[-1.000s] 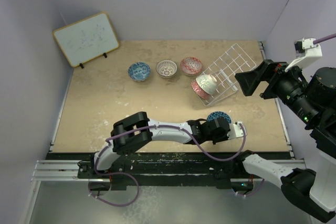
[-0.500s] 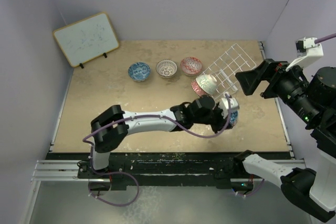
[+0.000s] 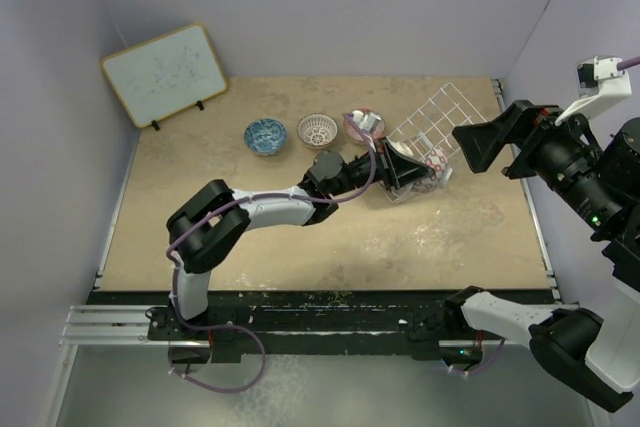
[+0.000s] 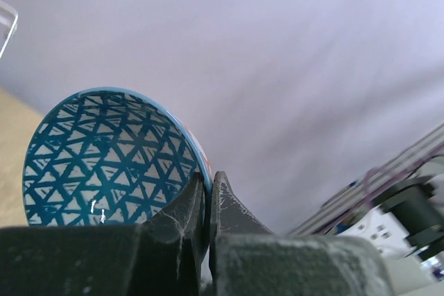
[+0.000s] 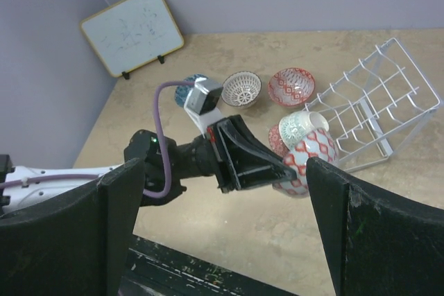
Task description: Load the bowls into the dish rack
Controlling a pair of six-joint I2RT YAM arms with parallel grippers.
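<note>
I will next turn my left gripper, swing outward, lower the blue-triangled bowl onto the rack's empty wires beside the pale green-white bowl, and then release it there.
My left gripper is shut on the rim of a bowl that is blue-triangled inside and red-and-white outside. From above, that bowl hangs on edge at the near open side of the tipped white wire dish rack, held there by the left gripper. A pale green-white bowl and a red bowl rest at the rack's mouth. Standing on the table are a blue bowl, a white-lattice bowl and a red bowl. My right gripper hovers open and empty, high to the right.
A wood-framed whiteboard leans at the back left corner. The left arm stretches diagonally across the middle of the table. Purple walls close in the back and both sides. The right arm's base sits at the near right edge.
The left arm has swung the held bowl from the near middle of the table back and up to the rack's mouth, turning it on edge. The right gripper has barely shifted.
</note>
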